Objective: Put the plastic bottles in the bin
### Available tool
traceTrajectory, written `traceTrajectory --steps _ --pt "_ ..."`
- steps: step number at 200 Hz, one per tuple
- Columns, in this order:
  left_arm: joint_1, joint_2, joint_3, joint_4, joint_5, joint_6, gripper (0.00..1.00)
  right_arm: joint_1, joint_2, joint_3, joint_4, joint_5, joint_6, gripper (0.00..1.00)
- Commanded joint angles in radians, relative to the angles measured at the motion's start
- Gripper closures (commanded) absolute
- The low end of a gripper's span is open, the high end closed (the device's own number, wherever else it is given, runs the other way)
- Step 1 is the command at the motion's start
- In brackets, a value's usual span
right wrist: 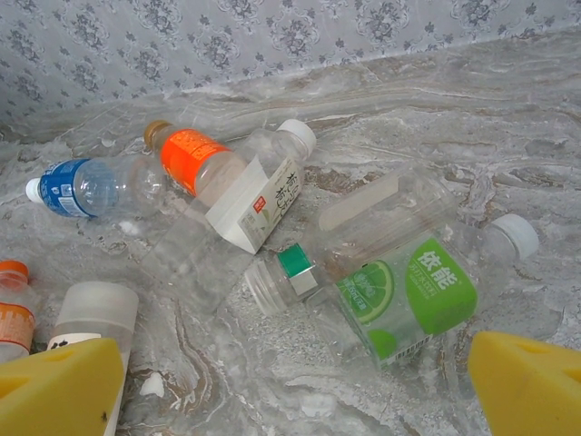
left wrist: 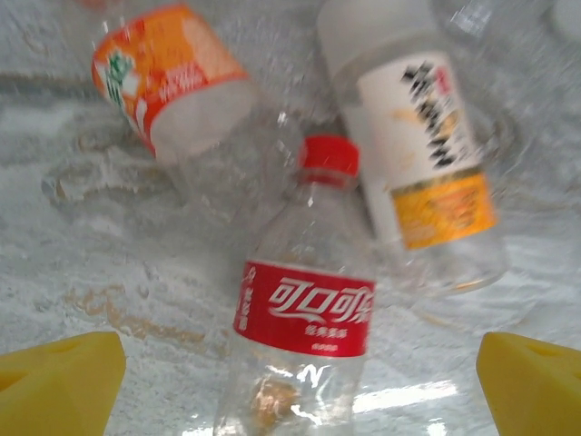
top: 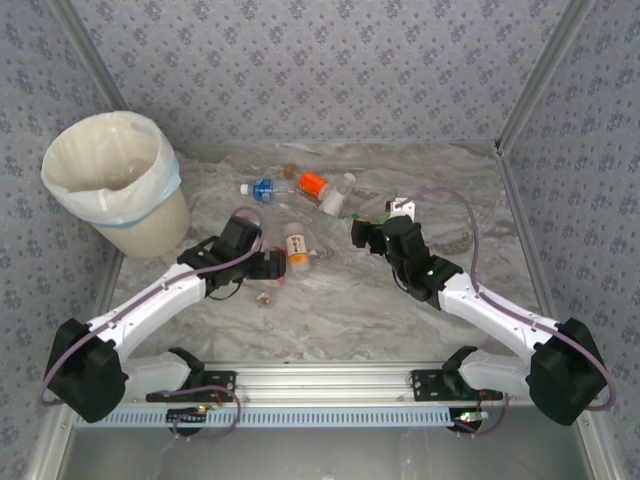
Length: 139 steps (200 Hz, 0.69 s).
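Note:
I need to lower my left gripper next and pull it back slightly, then close it around the red label.
Several plastic bottles lie on the marble table. In the left wrist view a red-labelled bottle (left wrist: 307, 309) with a red cap lies between the tips of my open left gripper (left wrist: 300, 404), untouched, with an orange-labelled bottle (left wrist: 168, 82) and a gold-labelled one (left wrist: 427, 154) beyond it. My open right gripper (right wrist: 295, 400) hovers just short of a green-labelled bottle (right wrist: 408, 291); farther off lie a white-labelled (right wrist: 263, 200), an orange-labelled (right wrist: 195, 163) and a blue-labelled bottle (right wrist: 77, 186). The off-white bin (top: 115, 180) with its white liner stands at the far left, behind the left gripper (top: 272, 265).
Patterned walls close the table at the back and on both sides. The right gripper (top: 362, 232) sits near the table's middle, close to the bottle pile (top: 320, 190). Bare marble (top: 340, 310) stretches between the arms toward the near rail.

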Motion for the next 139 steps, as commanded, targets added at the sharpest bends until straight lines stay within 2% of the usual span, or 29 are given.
traceTrajectory --steps 1,22,53,78,107,139 --pt "-0.007 0.057 -0.037 0.071 0.072 0.053 0.01 -0.007 0.006 0.019 0.004 0.001 0.022 0.0" --pt "-0.023 0.114 -0.043 0.104 0.101 0.1 0.03 -0.006 0.005 0.019 -0.003 0.002 0.024 0.0" --pt "-0.049 0.18 -0.068 0.158 0.097 0.096 0.1 -0.009 0.006 0.018 -0.011 0.007 0.027 0.0" --pt "-0.065 0.245 -0.06 0.154 0.046 0.093 0.19 -0.009 0.007 0.017 -0.013 0.01 0.029 0.0" --pt "-0.095 0.266 -0.069 0.168 -0.041 0.101 0.25 -0.013 0.008 0.019 -0.012 0.008 0.029 0.0" --pt "-0.101 0.25 -0.081 0.172 -0.046 0.088 0.37 -0.014 0.009 0.019 -0.017 0.007 0.029 0.0"
